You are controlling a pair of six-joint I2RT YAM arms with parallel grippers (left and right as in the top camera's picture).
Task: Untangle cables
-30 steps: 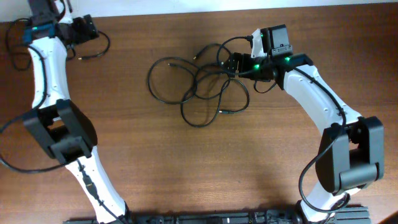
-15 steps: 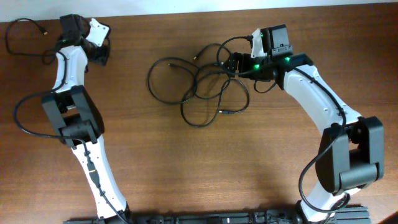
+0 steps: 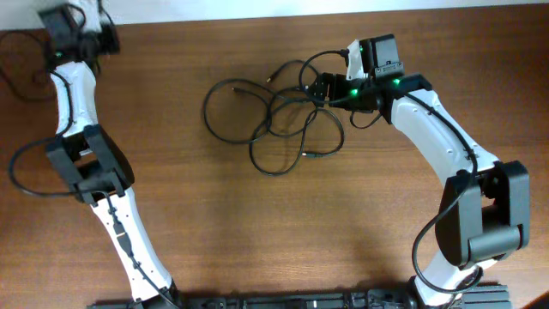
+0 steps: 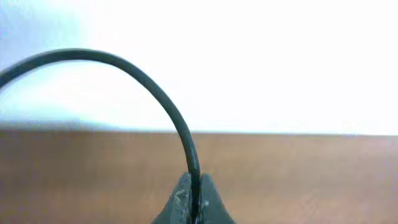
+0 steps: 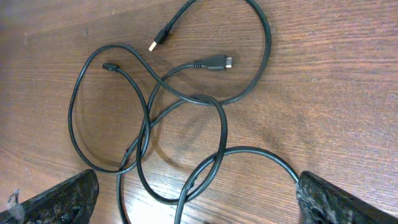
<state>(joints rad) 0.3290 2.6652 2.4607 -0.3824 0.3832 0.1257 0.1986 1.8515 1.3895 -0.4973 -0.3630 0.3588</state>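
I will lower my right gripper back and to the left in the overhead view next, onto the black cable that passes the near plug's tip. Fewer loops overlap there.
A tangle of thin black cables [image 3: 274,120] lies loosely looped on the wooden table, in the upper middle. The right wrist view shows the cables [image 5: 186,106] overlapping, with a USB plug [image 5: 160,36] and a second plug [image 5: 217,62] at the far side. My right gripper [image 3: 322,88] hovers over the tangle's right edge. It is open [image 5: 199,208], and cable loops lie on the table between its fingertips [image 5: 62,199]. My left gripper [image 3: 105,36] is at the far left corner. It is shut [image 4: 194,202] on one black cable [image 4: 155,93], which arches up and to the left.
The table's far edge [image 3: 257,17] meets a white wall just past the left gripper. Another black cord [image 3: 21,81] loops at the far left edge. The arm bases stand along the near edge [image 3: 283,302].
My left gripper has stayed shut, pinching a cable, while the left arm swung about the far left corner. The right arm and the tangle have not moved.
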